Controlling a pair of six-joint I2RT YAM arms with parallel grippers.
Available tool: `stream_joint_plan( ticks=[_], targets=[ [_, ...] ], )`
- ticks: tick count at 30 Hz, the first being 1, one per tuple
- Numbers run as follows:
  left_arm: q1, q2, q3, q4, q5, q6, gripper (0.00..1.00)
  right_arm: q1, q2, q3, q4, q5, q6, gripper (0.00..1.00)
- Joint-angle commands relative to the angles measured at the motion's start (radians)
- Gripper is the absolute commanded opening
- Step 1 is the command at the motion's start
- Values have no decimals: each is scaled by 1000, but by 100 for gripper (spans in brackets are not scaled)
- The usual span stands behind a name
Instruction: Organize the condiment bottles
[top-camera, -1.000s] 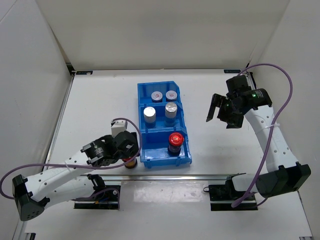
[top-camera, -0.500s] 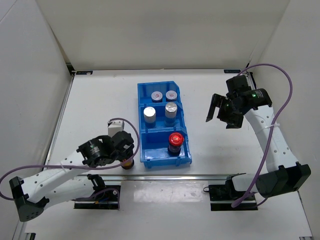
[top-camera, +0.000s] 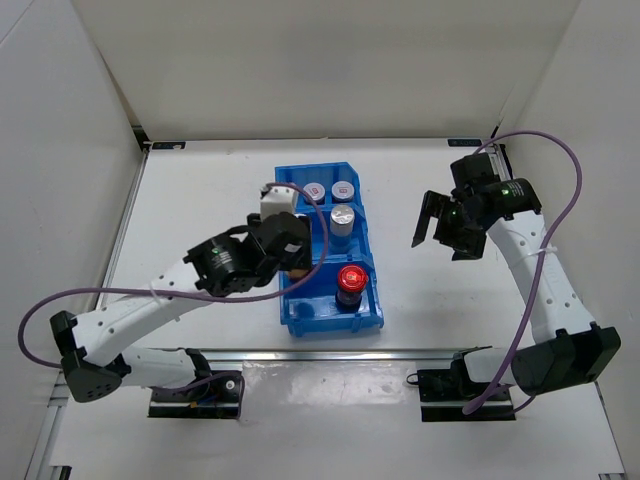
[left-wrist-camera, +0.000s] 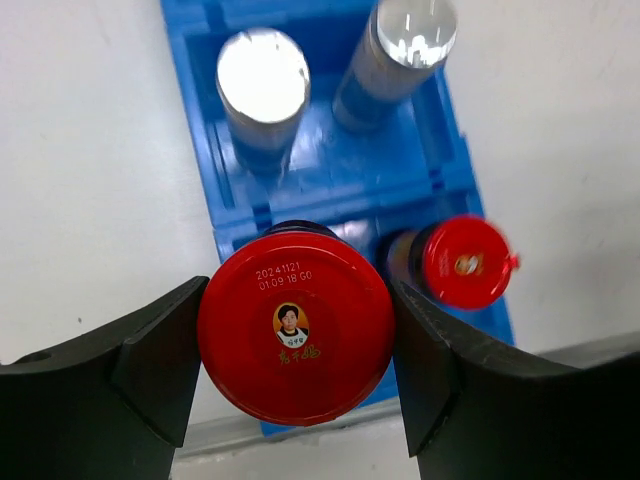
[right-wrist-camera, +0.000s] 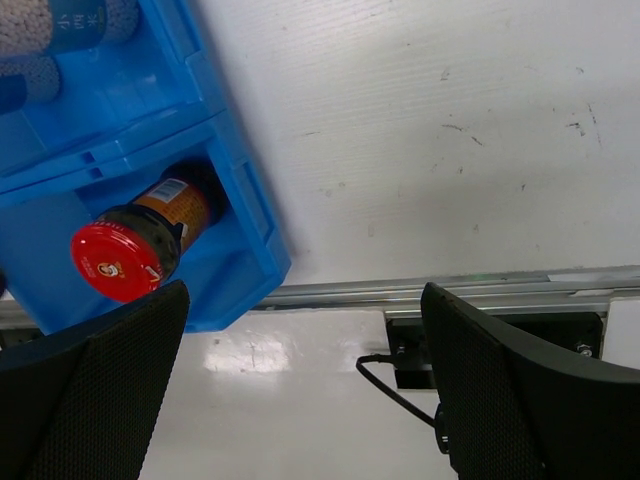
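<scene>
I should lower my left gripper into the near section of the bin next and put the bottle down beside the other red-capped one, because the left side of that section of the blue bin is still empty.
My left gripper is shut on a dark red-capped bottle and holds it above the near left part of the blue bin. The other red-capped bottle stands in the near right of the bin. Two silver-capped bottles stand in the middle compartment; the top view shows only one. Two short white-capped bottles stand in the far compartment. My right gripper is open and empty, right of the bin.
White walls enclose the table on three sides. A metal rail runs along the near edge, with the arm base mounts below it. A purple cable loops off the right arm.
My left gripper has lifted the red-capped bottle from the table left of the bin and carried it right and away, over the bin's near compartment. The right arm has not moved.
</scene>
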Motion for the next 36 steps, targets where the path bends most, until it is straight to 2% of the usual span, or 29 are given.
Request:
stream_joint_plan(
  ticks=[1,7,18,21,25,26,30,36],
  targets=[
    [-29,-14,-72,101,45,-27,11,-6,-22,-6,10,9,1,100],
    [-42,42,-181,186,53,-41,11,-6,-40,-15,10,18,1,100],
    [-42,142,-288,371,63,-7,12,-6,-40,-6,10,9,-9,100],
    [-42,142,-310,390,63,-7,23,-6,-40,13,-2,39,1,100],
    [-42,142,-333,390,72,2,77,-6,-40,13,-2,75,-9,100],
    [-42,142,-333,381,72,2,98,-6,-40,23,-2,75,-9,100],
    [-42,84,-344,359,83,-9,100,-6,-40,44,-2,65,-41,100],
    [-42,-62,-283,359,33,110,100,-6,-52,53,21,15,-102,100]
  ],
)
